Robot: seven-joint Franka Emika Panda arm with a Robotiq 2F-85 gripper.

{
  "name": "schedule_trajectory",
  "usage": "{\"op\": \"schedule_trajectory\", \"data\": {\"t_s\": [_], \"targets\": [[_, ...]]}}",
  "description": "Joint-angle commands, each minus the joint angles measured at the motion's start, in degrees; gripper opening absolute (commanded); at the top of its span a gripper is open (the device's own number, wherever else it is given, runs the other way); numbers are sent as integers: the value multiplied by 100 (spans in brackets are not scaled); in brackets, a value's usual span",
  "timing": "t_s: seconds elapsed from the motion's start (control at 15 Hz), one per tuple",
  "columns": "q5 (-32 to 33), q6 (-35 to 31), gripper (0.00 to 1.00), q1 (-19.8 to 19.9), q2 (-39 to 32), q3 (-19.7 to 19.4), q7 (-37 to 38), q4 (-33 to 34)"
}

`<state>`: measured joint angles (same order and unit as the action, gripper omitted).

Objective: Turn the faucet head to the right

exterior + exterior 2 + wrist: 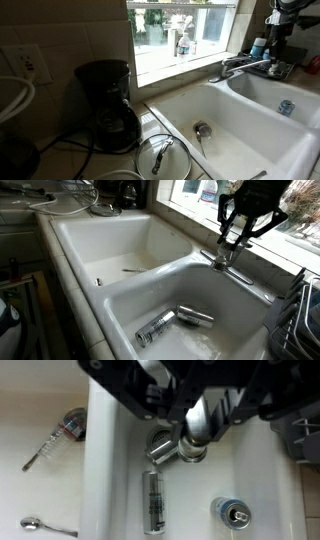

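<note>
The spout is between my gripper's fingers and moves around with them, so next I should swing it toward the dish rack side of the near basin, then release it.
The faucet head (245, 67) is a chrome tap behind the white double sink (200, 97), its slim spout pointing out over the basin with the cans. In an exterior view it (228, 264) sits right under my gripper (238, 244). In the wrist view the shiny spout (192, 438) runs between my gripper's (196, 410) dark fingers, which press against both its sides. The gripper also shows at the top right of an exterior view (272, 45), coming down over the tap.
Three metal cans (160, 330) (196, 317) lie in the near basin. A spoon (203, 132) lies in the other basin. A black coffee maker (105, 105) and a glass lid (160, 155) stand on the counter. A dish rack (300, 320) stands beside the sink.
</note>
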<state>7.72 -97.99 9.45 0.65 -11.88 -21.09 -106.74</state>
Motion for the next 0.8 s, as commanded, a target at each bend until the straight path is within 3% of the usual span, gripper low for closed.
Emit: {"op": "schedule_trajectory", "data": {"t_s": [0.0,0.73], "targets": [[746,-351,8,348,-528,-251,-145,536],[827,-686,8,702,-1048,-391,-2012,1089]]}}
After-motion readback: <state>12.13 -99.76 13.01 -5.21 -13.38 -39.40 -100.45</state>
